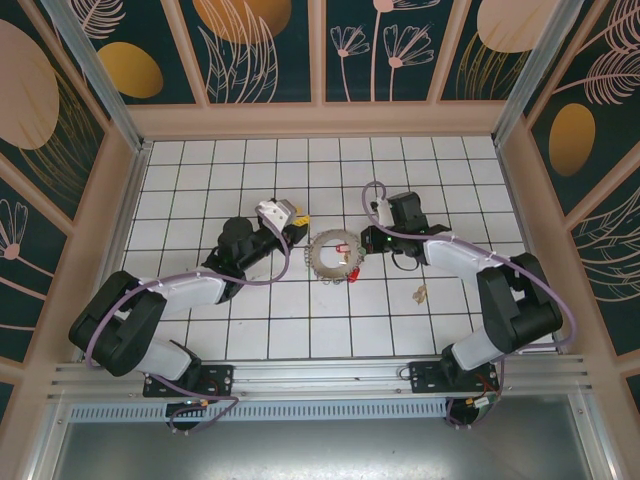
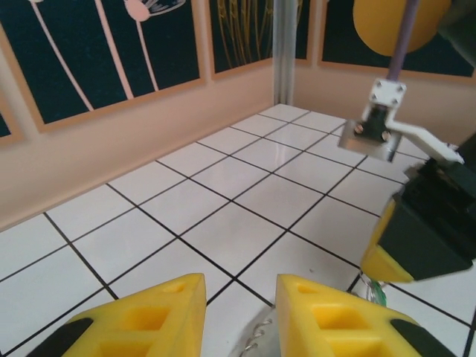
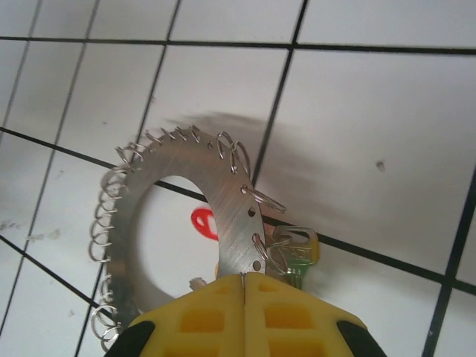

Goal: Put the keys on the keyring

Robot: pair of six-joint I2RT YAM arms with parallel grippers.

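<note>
The hoop hangs clear of its shadow, so I should pull the keyring away from the left gripper with my right gripper, down onto the white tiles, and release the green tag.
The keyring (image 1: pixel 320 262) is a flat silvery hoop fringed with small wire loops, at mid-table. My right gripper (image 3: pixel 244 279) is shut on the keyring's green tag, holding the keyring above the tiles. A green-and-brass key (image 3: pixel 297 253) hangs from a loop beside the fingers. A red key head (image 3: pixel 204 223) shows through the hoop and at the hoop's lower right (image 1: pixel 351 270). My left gripper (image 2: pixel 239 286) stands open just left of the hoop, its yellow fingers (image 2: pixel 320 312) apart. A few rim loops (image 2: pixel 262 338) show low in the gap. From above, the left gripper (image 1: pixel 297 224) sits at the hoop's upper left.
A small pale key-like piece (image 1: pixel 420 293) lies on a tile to the right, below the right arm. The right gripper's black and yellow body (image 2: pixel 424 238) is close on the right in the left wrist view. Low beige walls (image 1: pixel 135 190) ring the tiled floor.
</note>
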